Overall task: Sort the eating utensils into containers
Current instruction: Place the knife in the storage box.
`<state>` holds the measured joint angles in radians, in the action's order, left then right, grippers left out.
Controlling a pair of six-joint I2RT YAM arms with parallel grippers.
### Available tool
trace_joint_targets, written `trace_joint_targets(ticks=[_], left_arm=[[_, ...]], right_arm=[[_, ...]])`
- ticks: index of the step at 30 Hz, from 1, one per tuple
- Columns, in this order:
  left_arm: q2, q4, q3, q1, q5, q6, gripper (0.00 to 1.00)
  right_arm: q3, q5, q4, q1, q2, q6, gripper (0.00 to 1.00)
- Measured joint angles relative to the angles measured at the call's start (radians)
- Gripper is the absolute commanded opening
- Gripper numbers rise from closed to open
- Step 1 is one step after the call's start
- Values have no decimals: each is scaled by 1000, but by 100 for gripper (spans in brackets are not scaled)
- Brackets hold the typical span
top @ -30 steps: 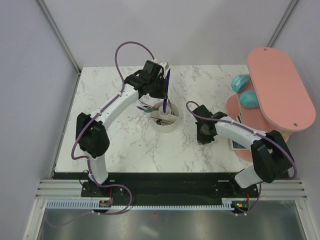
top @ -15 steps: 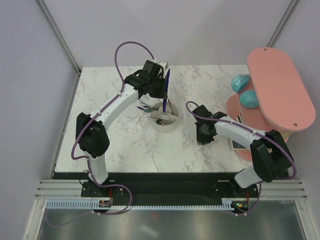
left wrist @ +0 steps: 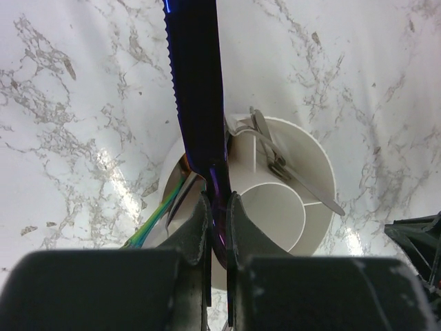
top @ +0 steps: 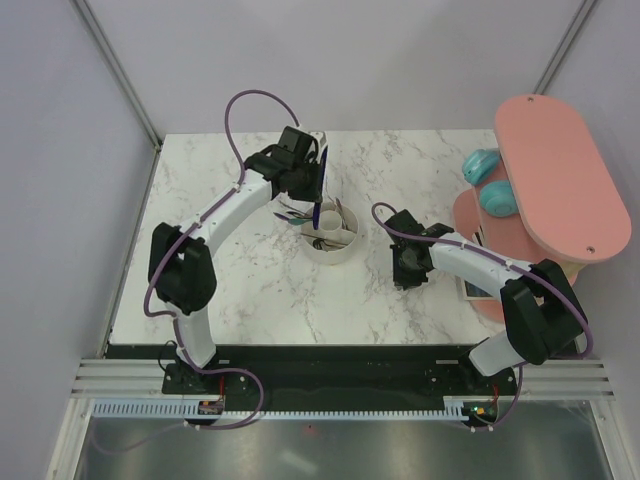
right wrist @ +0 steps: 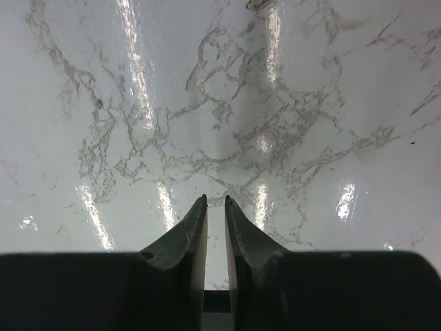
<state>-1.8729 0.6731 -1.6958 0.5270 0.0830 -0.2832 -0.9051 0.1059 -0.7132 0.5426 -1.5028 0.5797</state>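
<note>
The knife's end is still above the holder, so my left gripper needs to go down next toward the ring section [top: 310, 227] [left wrist: 194, 215] between the green utensil and the cup and let the knife go.
My left gripper [left wrist: 217, 200] [top: 313, 208] is shut on the lower end of a dark purple-blue knife [left wrist: 196, 89] [top: 319, 185] with a serrated edge. The knife stands nearly upright over the white round holder [left wrist: 317, 158] [top: 346, 250], above a ring section beside the central cup. Silver utensils [left wrist: 275, 162] lean in one ring section, and an iridescent green one [left wrist: 155, 221] sticks out at the left. My right gripper [right wrist: 216, 200] [top: 408, 270] hovers low over bare marble to the right of the holder, its jaws a narrow gap apart with nothing between them.
A large pink oval board [top: 560, 180] stands raised at the right edge, with a lower pink shelf [top: 470, 225] beneath it. Two teal objects [top: 483, 165] sit beside it. Grey walls close in the table at the back and sides.
The left gripper has shifted slightly left and lower with the knife, bringing its lower end down towards the holder. The right arm has not moved.
</note>
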Motion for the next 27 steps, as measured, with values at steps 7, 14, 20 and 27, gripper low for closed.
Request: trace_joint_targets(ticks=[7, 14, 20, 27], left_arm=[[36, -18, 51, -11, -5, 17, 2], [74, -57, 88, -15, -14, 29, 2], [110, -103, 180, -15, -20, 38, 2], [167, -181, 314, -15, -6, 40, 2]], right_arm=[[0, -5, 1, 0, -8, 0, 23], [0, -8, 3, -1, -19, 0, 23], [0, -9, 3, -2, -19, 0, 23], [0, -9, 3, -2, -22, 0, 23]])
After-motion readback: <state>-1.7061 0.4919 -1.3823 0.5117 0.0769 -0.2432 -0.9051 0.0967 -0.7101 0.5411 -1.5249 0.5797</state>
